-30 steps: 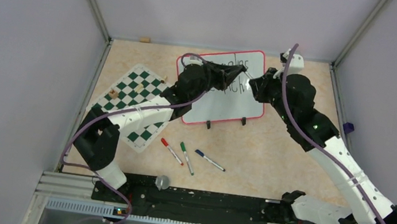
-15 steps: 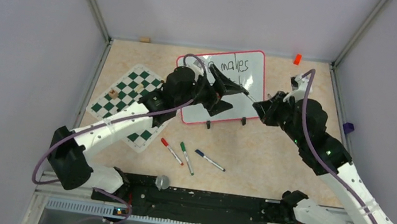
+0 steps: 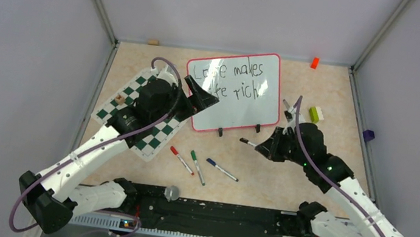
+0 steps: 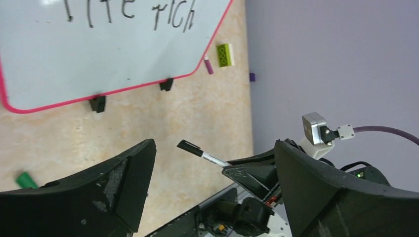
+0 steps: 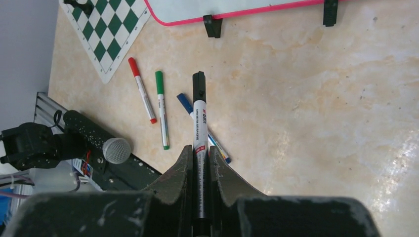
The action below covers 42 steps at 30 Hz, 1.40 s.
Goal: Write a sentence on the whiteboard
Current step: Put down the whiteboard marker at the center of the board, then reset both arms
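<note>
The sentence [image 3: 243, 81] is on the board and the black marker is capped, so my right gripper will go down next onto the bare table [image 3: 248, 165] beside the blue marker.
The red-framed whiteboard [image 3: 239, 113] stands at the back of the table. On it, in black, is the sentence [image 3: 243, 81] "Love makes life rich" in two lines. My left gripper [image 3: 203, 96] hovers open over the board's left edge and hides a few letters. In the left wrist view its fingers [image 4: 123, 177] are spread wide with nothing between them. My right gripper [image 3: 266, 147] is in front of the board's right foot, shut on a capped black marker [image 5: 199, 111] that points left. The left wrist view also shows that marker [image 4: 197, 150] and the board's lower line [image 4: 128, 10].
A green-and-white checkered mat [image 3: 135, 109] lies under my left arm. Red [image 3: 181, 159], green [image 3: 197, 166] and blue [image 3: 221, 169] markers lie in front of the board. A yellow-green brick [image 3: 316, 114] and an orange block [image 3: 314, 62] sit at the right rear.
Both arms have drawn back from the board. The left gripper has opened and moved left. The right gripper has carried the black marker toward the near side.
</note>
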{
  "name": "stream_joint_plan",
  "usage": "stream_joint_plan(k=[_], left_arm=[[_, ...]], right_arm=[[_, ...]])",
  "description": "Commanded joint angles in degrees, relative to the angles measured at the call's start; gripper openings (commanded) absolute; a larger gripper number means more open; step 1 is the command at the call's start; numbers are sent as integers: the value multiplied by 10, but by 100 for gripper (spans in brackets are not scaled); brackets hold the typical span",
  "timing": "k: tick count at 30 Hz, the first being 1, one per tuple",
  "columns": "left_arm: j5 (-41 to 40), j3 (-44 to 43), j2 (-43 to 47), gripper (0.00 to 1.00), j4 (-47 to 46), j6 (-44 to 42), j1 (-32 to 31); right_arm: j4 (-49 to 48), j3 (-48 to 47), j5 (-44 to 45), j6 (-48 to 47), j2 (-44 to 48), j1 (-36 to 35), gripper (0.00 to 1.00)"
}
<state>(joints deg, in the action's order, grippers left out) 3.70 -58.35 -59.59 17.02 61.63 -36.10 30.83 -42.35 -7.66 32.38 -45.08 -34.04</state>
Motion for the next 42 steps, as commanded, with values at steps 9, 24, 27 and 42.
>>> stream_joint_plan(k=[9, 24, 27, 42], left_arm=[[-78, 27, 51, 95, 79, -200, 21], [-171, 141, 100, 99, 14, -326, 60], [-197, 168, 112, 99, -10, -345, 70], [-241, 346, 128, 99, -245, -495, 217]], right_arm=[[-219, 51, -122, 49, -109, 37, 0], [-114, 14, 73, -20, -103, 102, 99], [-106, 23, 162, -45, -84, 113, 99], [-421, 262, 374, -176, 23, 180, 95]])
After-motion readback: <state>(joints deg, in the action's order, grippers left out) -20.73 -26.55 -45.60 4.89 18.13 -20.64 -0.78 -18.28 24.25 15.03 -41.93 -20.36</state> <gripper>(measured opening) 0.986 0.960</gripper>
